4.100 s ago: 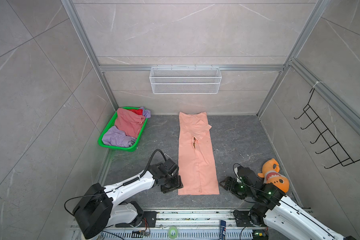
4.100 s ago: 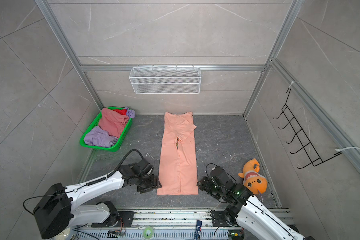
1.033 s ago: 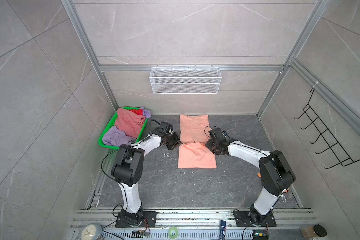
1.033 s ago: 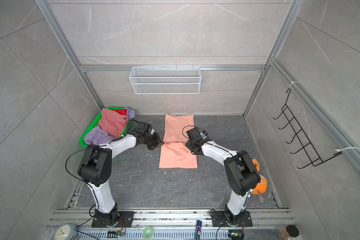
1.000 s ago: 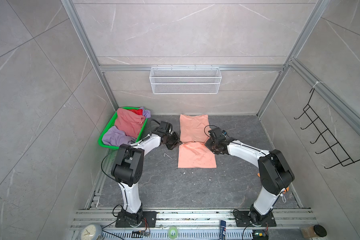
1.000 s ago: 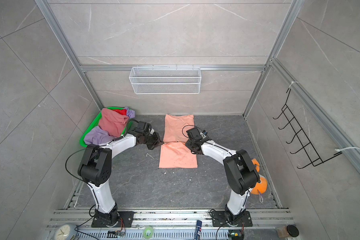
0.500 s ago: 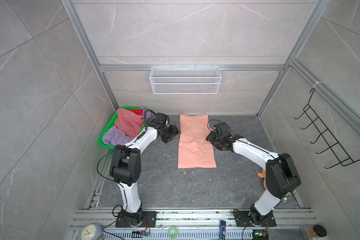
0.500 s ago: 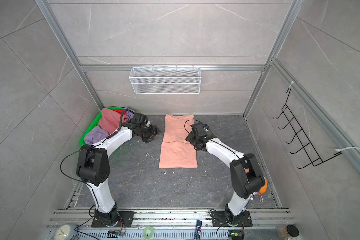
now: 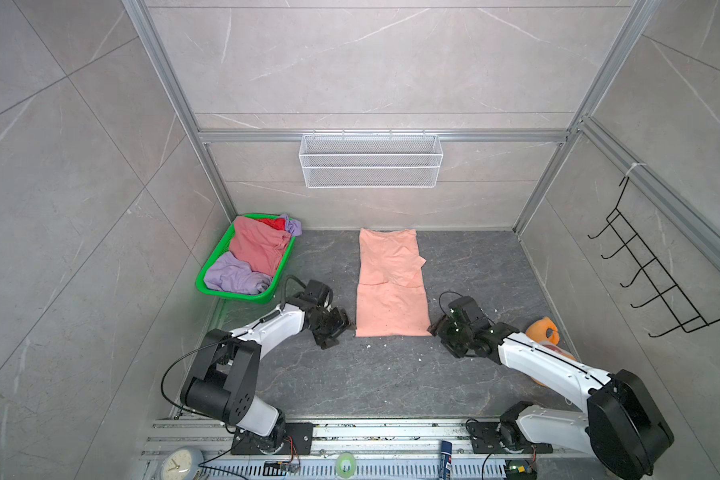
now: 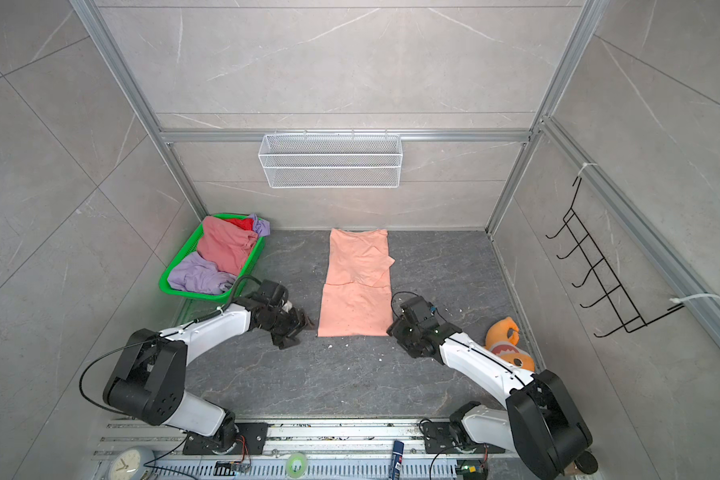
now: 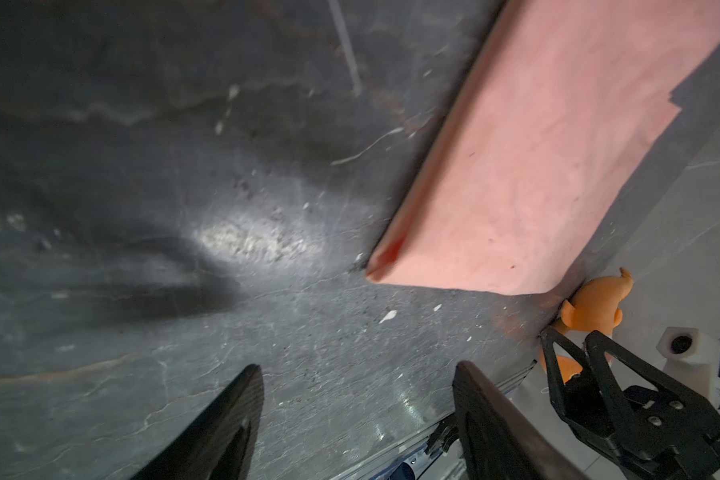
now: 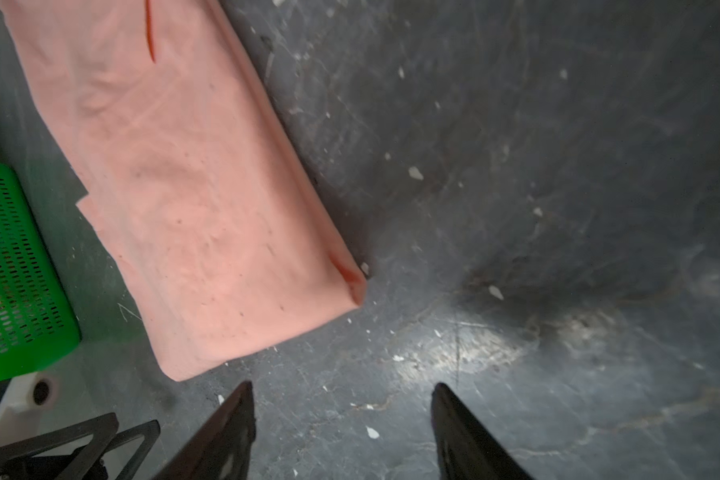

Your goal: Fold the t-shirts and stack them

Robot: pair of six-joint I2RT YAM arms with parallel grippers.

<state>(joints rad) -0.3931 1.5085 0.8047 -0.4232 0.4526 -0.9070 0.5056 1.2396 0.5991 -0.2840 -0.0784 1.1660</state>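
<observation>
My right gripper should move down next, toward my left gripper and onto the shirt's folded edge's closest corner (image 9: 425, 332) (image 12: 350, 294), because that corner is below it and between both grippers.
A peach-salmon t-shirt (image 9: 391, 286) (image 10: 356, 286) lies flat on the dark floor, its near half doubled over, with the loose edge across its middle. My left gripper (image 9: 342, 328) (image 10: 301, 325) hovers open just left of the shirt's near left corner. My right gripper (image 9: 436, 329) (image 10: 393, 328) is open just right of the near right corner. In the left wrist view the open left gripper (image 11: 358, 370) holds nothing, the shirt (image 11: 537, 166) lying apart from it. The right wrist view has the right gripper (image 12: 341, 388) empty short of the shirt (image 12: 184, 187). Dusty pink (image 9: 258, 249), lavender (image 9: 233, 278) and red (image 9: 275, 223) t-shirts sit in the basket.
A green mesh basket (image 9: 208, 286) (image 12: 13, 270) stands at the back left. An orange plush toy (image 9: 543, 330) (image 11: 595, 307) lies by the right wall behind my right arm. A white wire basket (image 9: 371, 166) hangs on the back wall, a black hook rack (image 9: 657, 274) on the right wall.
Both grippers opened, let go of the shirt's edge at its middle, and drew back to the near corners. The shirt stays doubled over.
</observation>
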